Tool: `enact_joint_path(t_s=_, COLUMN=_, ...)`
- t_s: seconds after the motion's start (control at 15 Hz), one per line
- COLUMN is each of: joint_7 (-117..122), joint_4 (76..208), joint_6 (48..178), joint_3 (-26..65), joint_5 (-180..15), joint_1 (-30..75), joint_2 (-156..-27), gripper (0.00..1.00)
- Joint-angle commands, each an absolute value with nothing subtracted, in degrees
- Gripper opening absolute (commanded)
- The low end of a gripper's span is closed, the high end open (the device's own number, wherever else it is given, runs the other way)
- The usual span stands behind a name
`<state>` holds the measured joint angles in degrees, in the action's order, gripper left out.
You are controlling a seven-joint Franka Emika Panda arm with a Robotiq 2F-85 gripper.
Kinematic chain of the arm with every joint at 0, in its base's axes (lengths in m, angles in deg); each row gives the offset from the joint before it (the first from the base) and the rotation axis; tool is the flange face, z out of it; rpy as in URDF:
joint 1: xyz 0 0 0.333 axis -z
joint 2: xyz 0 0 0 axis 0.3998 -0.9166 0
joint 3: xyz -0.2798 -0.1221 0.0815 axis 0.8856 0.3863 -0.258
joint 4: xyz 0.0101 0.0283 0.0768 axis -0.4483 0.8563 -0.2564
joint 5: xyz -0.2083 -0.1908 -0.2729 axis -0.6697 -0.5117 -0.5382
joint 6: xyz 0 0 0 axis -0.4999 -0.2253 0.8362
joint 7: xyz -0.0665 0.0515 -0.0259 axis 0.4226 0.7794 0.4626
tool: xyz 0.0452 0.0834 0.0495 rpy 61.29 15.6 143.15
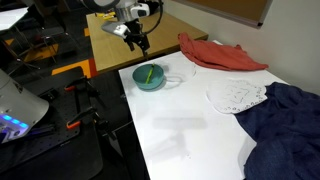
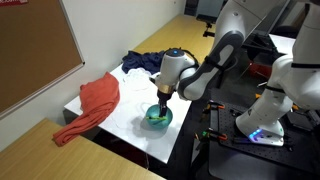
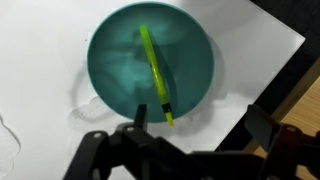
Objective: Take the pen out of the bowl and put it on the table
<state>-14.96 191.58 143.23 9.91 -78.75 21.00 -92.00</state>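
Next, my gripper moves down around the pen toward the bowl (image 1: 149, 77), since the pen's lower end is below my open fingers.
The teal-green bowl (image 1: 149, 77) stands near the white table's (image 1: 190, 125) corner edge; it also shows in an exterior view (image 2: 159, 117) and fills the top of the wrist view (image 3: 150, 62). The yellow-green pen (image 3: 155, 75) lies diagonally inside the bowl, one end over the rim; it is a thin streak in an exterior view (image 1: 150, 74). My gripper (image 1: 136, 40) hangs above the bowl, apart from it, also seen in an exterior view (image 2: 162, 96). In the wrist view the gripper (image 3: 198, 118) is open and empty, fingers either side of the bowl's near rim.
A red cloth (image 1: 220, 55) lies at the table's back, a white patterned cloth (image 1: 238, 96) and a dark blue cloth (image 1: 285, 125) to the side. A clear glassy dish (image 1: 174, 79) sits beside the bowl. A brown wooden table (image 1: 110, 35) stands behind.
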Motion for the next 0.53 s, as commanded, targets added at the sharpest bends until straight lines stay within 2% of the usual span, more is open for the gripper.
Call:
enact_joint_path(t_s=0.0, joint_7=-15.46, joint_4=189.12, joint_6=147.43, joint_3=9.72, joint_5=-80.15, joint_1=22.92, joint_2=-97.55, gripper=1.0)
enact_joint_path(t_s=0.47, joint_7=-14.45, joint_4=185.22, joint_6=152.12, joint_3=11.69, joint_5=-84.57, joint_1=22.42, joint_2=-105.53, gripper=1.0)
